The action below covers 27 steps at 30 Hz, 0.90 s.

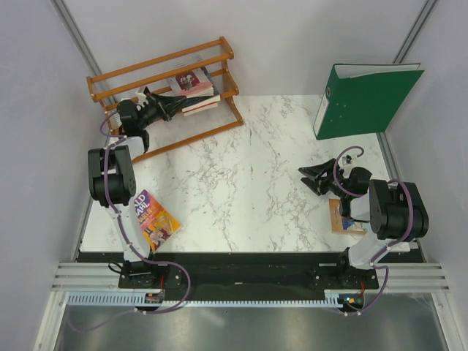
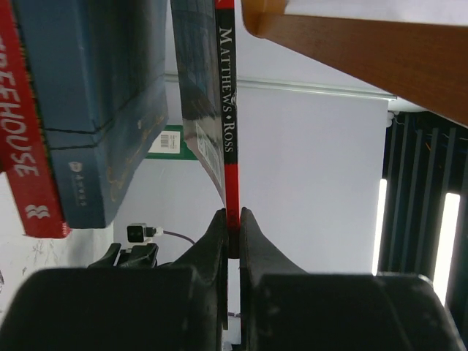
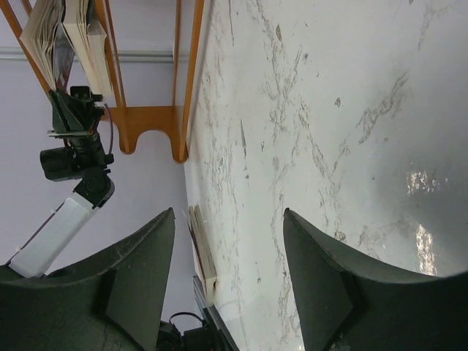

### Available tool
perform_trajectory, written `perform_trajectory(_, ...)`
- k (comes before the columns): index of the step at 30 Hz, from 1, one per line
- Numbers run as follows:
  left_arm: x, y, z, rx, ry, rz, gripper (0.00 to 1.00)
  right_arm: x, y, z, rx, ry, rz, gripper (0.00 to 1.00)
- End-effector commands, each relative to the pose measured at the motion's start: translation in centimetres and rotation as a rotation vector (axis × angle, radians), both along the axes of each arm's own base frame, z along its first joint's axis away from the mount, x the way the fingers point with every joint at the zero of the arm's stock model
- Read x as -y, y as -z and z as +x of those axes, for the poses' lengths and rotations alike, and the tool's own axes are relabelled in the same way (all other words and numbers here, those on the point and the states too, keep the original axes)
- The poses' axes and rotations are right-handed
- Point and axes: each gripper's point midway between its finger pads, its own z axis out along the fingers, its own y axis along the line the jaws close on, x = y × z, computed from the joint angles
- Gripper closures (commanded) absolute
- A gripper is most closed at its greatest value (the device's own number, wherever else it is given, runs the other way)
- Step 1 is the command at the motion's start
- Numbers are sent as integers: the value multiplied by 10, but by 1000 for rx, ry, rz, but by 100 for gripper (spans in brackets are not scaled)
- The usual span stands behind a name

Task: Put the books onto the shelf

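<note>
Next, my left gripper lowers the thin red-spined book onto the dark blue book point(image 2: 102, 110), since a gap still shows between them.
The wooden shelf point(image 1: 164, 62) stands at the far left of the table. A small stack of books point(image 1: 196, 86) lies on its middle tier. My left gripper point(image 1: 178, 102) reaches into that stack and is shut on a thin red-spined book point(image 2: 230, 110), with both fingers point(image 2: 256, 248) pressed against the spine's lower end. Beside it are a dark blue book point(image 2: 102, 110) and a red book point(image 2: 22, 153). A yellow-purple book point(image 1: 153, 218) lies flat near the left arm's base. An orange-brown book point(image 1: 342, 218) lies partly under the right arm. My right gripper point(image 1: 309, 181) hovers open over bare marble, holding nothing.
A big green ring binder point(image 1: 365, 99) stands upright at the far right. A shelf slat point(image 2: 365, 51) runs just above the held book. White walls close in the marble table point(image 1: 263, 183) on both sides, and the arm bases sit on a black rail along its near edge.
</note>
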Motion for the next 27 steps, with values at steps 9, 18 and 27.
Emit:
perform_trajectory(9,1,15,4,-35,57,29,98,-3,-7,-1,50,-24,-1,32)
perform_trajectory(18,2,5,9,-11,81,79,98,-3,-7,-1,49,-26,0,31)
perform_trajectory(27,0,8,19,-40,58,68,98,-4,-7,-1,51,-27,1,31)
